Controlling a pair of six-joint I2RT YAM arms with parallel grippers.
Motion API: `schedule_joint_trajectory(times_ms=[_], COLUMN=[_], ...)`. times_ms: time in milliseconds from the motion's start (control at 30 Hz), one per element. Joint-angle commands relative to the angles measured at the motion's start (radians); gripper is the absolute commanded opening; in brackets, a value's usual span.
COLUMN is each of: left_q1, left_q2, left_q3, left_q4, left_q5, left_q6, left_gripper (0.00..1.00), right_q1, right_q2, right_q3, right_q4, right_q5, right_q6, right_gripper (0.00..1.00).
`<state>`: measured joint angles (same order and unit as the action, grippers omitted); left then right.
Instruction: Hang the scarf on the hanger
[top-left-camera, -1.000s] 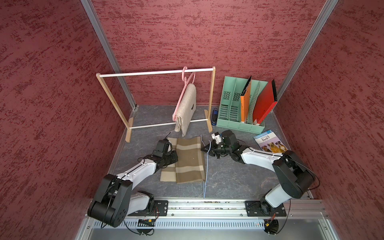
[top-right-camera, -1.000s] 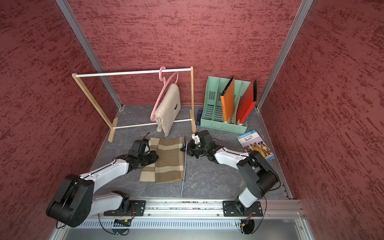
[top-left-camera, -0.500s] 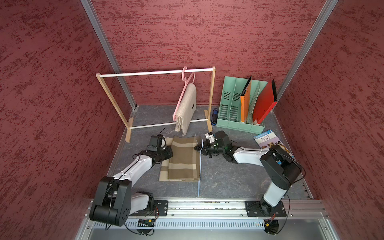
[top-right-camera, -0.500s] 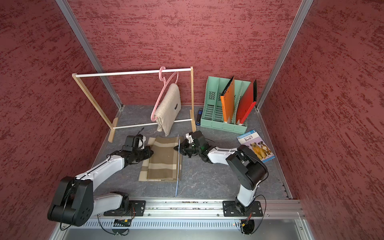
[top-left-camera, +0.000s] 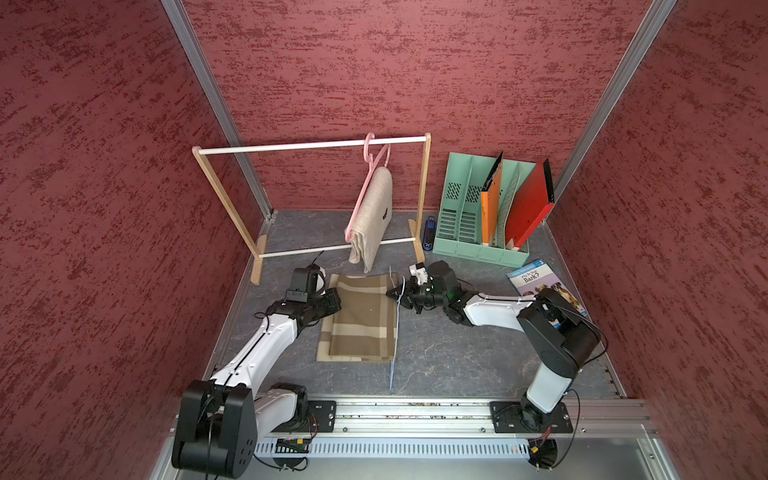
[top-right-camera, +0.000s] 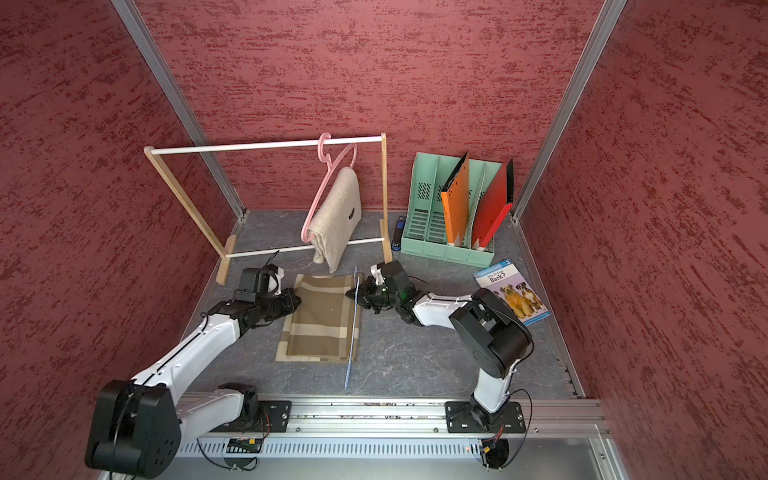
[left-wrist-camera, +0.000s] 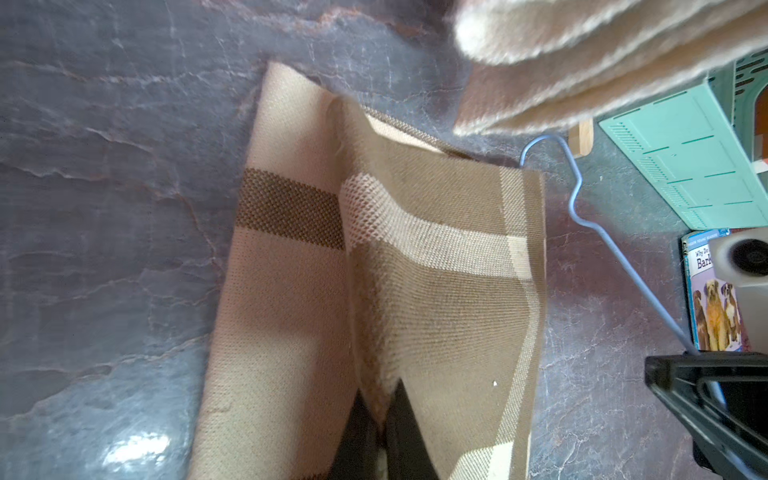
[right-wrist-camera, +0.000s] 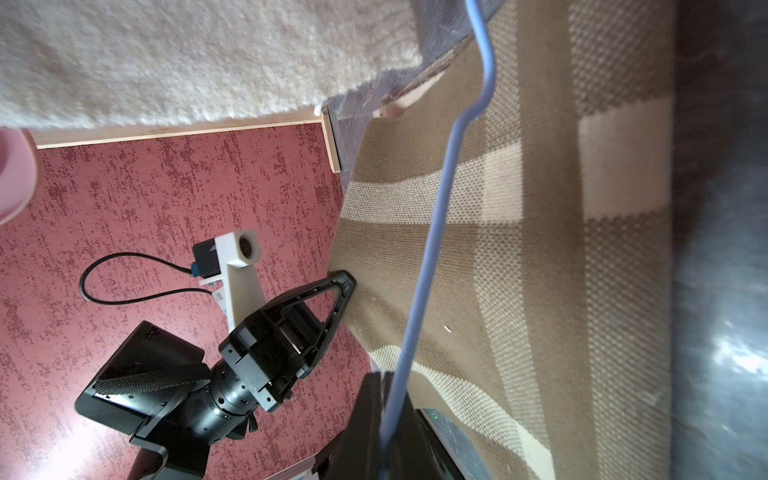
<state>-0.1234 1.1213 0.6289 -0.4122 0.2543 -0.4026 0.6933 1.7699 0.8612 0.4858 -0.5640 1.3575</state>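
Note:
The pinched fold in my left gripper goes down over the scarf's beige strip (top-left-camera: 325, 332) (left-wrist-camera: 280, 320), away from the hanger, and comes free next, since the strip lies bare.
The brown plaid scarf (top-left-camera: 359, 318) (top-right-camera: 326, 318) lies folded flat on the grey table. My left gripper (top-left-camera: 336, 301) (top-right-camera: 296, 301) is at its left edge, shut on a pinched fold of the scarf (left-wrist-camera: 436, 270), as the left wrist view shows at the jaws (left-wrist-camera: 384, 419). My right gripper (top-left-camera: 394, 293) (top-right-camera: 353, 294) (right-wrist-camera: 388, 399) is shut on a thin blue wire hanger (top-left-camera: 394, 357) (top-right-camera: 352, 345) (right-wrist-camera: 432, 249). The hanger stands on edge along the scarf's right side, with its hook (left-wrist-camera: 540, 143) pointing up.
A wooden rack (top-left-camera: 311, 145) stands at the back, with a pink hanger (top-left-camera: 376, 151) carrying a beige cloth (top-left-camera: 374, 216) that hangs just behind the scarf. A mint file organiser (top-left-camera: 457, 208), a small blue object (top-left-camera: 429, 232) and a dog book (top-left-camera: 540, 282) are at the right.
My right gripper has carried the blue hanger left, up against the scarf's right edge. My left gripper has shifted left and back with the scarf's edge, and the scarf has slid slightly left.

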Motion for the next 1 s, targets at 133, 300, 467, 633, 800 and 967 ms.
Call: schedule_joint_trajectory(times_ms=[133, 300, 467, 633, 800, 967], left_q1=[0.047, 0.089, 0.110, 0.121, 0.130, 0.133], left_q2=[0.022, 0.103, 0.157, 0.197, 0.262, 0.260], left_q3=[0.036, 0.045, 0.061, 0.072, 0.099, 0.108], left_q4=[-0.037, -0.042, -0.037, -0.030, -0.044, -0.060], left_q5=[-0.071, -0.044, -0.032, -0.036, -0.043, -0.059], left_q6=[0.016, -0.001, -0.006, -0.009, -0.014, -0.012], left_gripper=[0.00, 0.02, 0.05, 0.06, 0.09, 0.26], right_q1=[0.006, 0.006, 0.006, 0.006, 0.002, -0.002], right_q2=[0.023, 0.033, 0.042, 0.046, 0.044, 0.036], right_q3=[0.026, 0.025, 0.031, 0.032, 0.030, 0.024], right_q4=[0.017, 0.031, 0.036, 0.039, 0.043, 0.045], right_q5=[-0.005, -0.013, -0.017, -0.015, -0.006, -0.007], right_q6=[-0.016, -0.012, -0.009, -0.008, -0.003, -0.002], right_gripper=[0.00, 0.00, 0.00, 0.00, 0.00, 0.00])
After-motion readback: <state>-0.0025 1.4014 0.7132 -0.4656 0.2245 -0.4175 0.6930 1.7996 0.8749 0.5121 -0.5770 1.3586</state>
